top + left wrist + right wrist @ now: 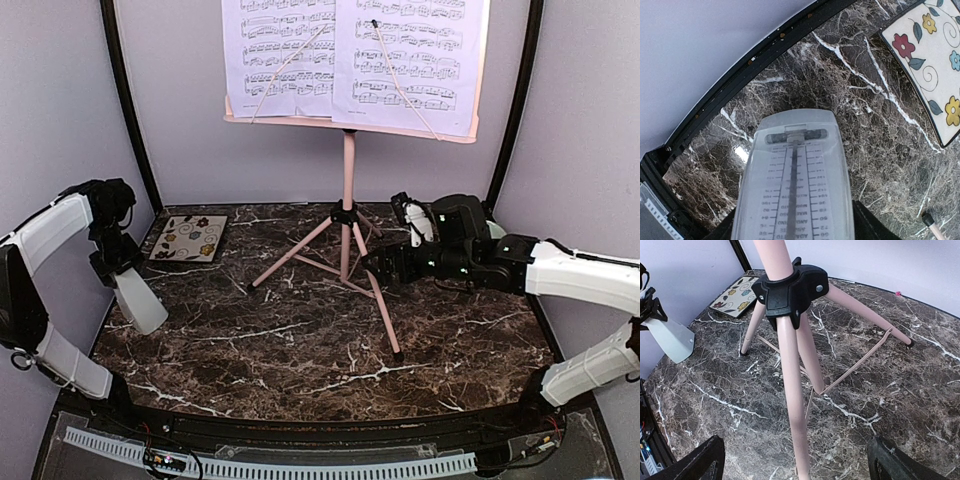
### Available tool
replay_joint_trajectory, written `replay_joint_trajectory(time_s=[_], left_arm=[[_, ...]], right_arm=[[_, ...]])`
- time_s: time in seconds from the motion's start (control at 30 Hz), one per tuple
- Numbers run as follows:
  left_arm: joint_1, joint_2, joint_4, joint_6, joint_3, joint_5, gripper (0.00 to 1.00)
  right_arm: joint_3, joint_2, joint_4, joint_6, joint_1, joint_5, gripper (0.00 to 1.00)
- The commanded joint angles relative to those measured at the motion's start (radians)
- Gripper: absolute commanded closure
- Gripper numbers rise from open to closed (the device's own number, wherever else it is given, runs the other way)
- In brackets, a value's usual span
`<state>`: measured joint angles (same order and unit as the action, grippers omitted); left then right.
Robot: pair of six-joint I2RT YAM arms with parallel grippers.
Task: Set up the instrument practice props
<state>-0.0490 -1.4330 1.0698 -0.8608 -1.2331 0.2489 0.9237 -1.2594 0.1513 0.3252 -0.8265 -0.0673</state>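
Note:
The metronome (138, 302) needs to go next with my left gripper to the right in the top view, to the bare marble before the tripod's spread legs. I should turn it upright and release it there.
The pink music stand (348, 175) stands on its tripod at the table's middle, with sheet-music pages (350, 60) on its plate. My left gripper (118, 268) is shut on the narrow top of the light-grey metronome (138, 302), held tilted at the table's left edge. In the left wrist view the metronome (795, 180) fills the space between my fingers (870, 225). My right gripper (382, 265) is open next to the stand's front leg. In the right wrist view that leg (792, 400) runs between the wide-apart fingertips (895, 462) without touching them. The metronome (670, 337) shows at far left.
A floral square tile (190, 238) lies at the back left, also in the left wrist view (930, 60) and the right wrist view (735, 292). The tripod's black hub (790, 292) and thin braces spread over the marble. Walls close in on both sides.

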Motion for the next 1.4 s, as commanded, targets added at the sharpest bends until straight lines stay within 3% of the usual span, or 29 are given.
replay_joint_trajectory(time_s=[0.0,0.23,0.4,0.77,1.0,1.2,1.37], left_arm=[[-0.005,0.07,-0.03,0.117,0.012,-0.044,0.56],[0.043,0.119,-0.084,0.293,-0.005,-0.138,0.66],[0.206,0.122,-0.108,0.43,-0.057,-0.157,0.69],[0.514,0.157,-0.292,0.7,-0.045,-0.457,0.74],[0.759,0.096,-0.361,0.944,-0.083,-0.458,0.75],[0.841,-0.004,-0.38,1.128,-0.195,-0.468,0.73],[0.899,-0.109,-0.306,1.307,-0.288,-0.449,0.71]], right_arm=[[0.042,-0.005,-0.038,-0.015,0.004,0.0,0.0],[0.048,-0.009,-0.054,-0.019,0.004,0.017,0.0],[0.058,-0.014,-0.066,-0.026,0.004,0.035,0.0],[0.023,0.022,-0.101,-0.022,0.003,0.07,0.0],[0.004,0.043,-0.103,-0.015,0.004,0.069,0.0],[-0.019,0.065,-0.111,-0.004,0.003,0.077,0.0],[-0.034,0.077,-0.112,0.003,0.003,0.075,0.0]])
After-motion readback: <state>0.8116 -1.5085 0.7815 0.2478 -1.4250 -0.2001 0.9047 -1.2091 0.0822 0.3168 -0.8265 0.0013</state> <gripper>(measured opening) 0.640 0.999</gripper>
